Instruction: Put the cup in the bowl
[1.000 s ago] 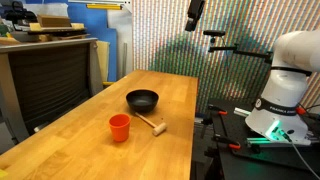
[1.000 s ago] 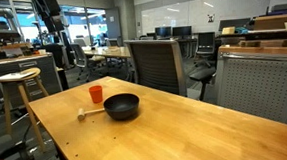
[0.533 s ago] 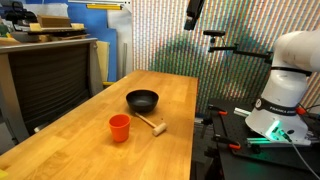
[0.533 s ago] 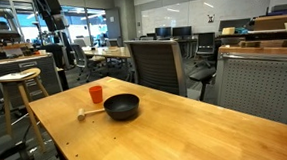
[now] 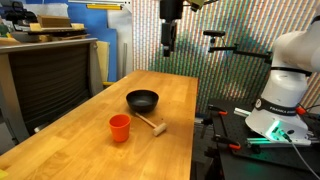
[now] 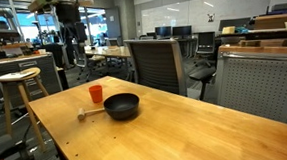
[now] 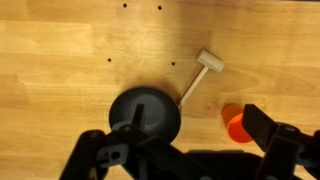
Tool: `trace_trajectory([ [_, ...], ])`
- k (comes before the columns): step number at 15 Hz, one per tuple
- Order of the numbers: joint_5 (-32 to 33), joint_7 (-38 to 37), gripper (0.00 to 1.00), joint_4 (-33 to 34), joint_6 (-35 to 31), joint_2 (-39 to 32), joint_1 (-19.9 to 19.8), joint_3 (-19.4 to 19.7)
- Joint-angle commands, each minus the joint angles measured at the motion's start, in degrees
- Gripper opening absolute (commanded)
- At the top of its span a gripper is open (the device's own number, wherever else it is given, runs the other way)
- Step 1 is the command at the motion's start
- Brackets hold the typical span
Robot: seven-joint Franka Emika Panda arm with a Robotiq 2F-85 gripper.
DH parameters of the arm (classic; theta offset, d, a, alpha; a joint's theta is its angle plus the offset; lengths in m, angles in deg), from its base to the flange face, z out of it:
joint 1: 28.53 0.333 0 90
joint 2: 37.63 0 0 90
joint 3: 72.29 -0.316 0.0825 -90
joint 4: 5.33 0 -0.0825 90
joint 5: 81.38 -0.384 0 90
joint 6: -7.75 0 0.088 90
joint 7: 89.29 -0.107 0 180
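Note:
The upright cup stands below my gripper toward the right in the wrist view, so my open gripper will next go down that way onto the cup's bowl-side rim (image 5: pixel 121 115) (image 7: pixel 229 126).
The small orange-red cup (image 5: pixel 120 127) stands upright on the wooden table, well back from the front edge; it also shows in the other exterior view (image 6: pixel 95 94) and the wrist view (image 7: pixel 236 122). The black bowl (image 5: pixel 142 100) sits a short way from it, apart from the cup, and shows in the other exterior view (image 6: pixel 122 106) and the wrist view (image 7: pixel 145 115). My gripper (image 5: pixel 169 40) hangs high above the table, also visible in the other exterior view (image 6: pixel 74 34), open and empty. In the wrist view its jaws (image 7: pixel 180 142) frame the bowl and cup far below.
A small light wooden mallet (image 5: pixel 152 125) lies beside the cup and bowl, also seen in the wrist view (image 7: pixel 200 72). A wooden stool (image 6: pixel 16 78) and office chair (image 6: pixel 154 61) stand beside the table (image 6: pixel 187 132). The robot base (image 5: pixel 285 80) sits next to the table.
The arm has swung in over the table, so the gripper now hangs high above the bowl area. Cup, bowl and mallet have not moved.

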Motion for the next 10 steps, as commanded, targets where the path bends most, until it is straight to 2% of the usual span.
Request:
trace_trajectory([
  [1, 1.4, 1.4, 1.00, 11.9, 0.6, -14.9, 2.1, -0.5],
  [10, 3.3, 3.9, 1.00, 37.7, 4.4, -46.1, 8.8, -0.1],
])
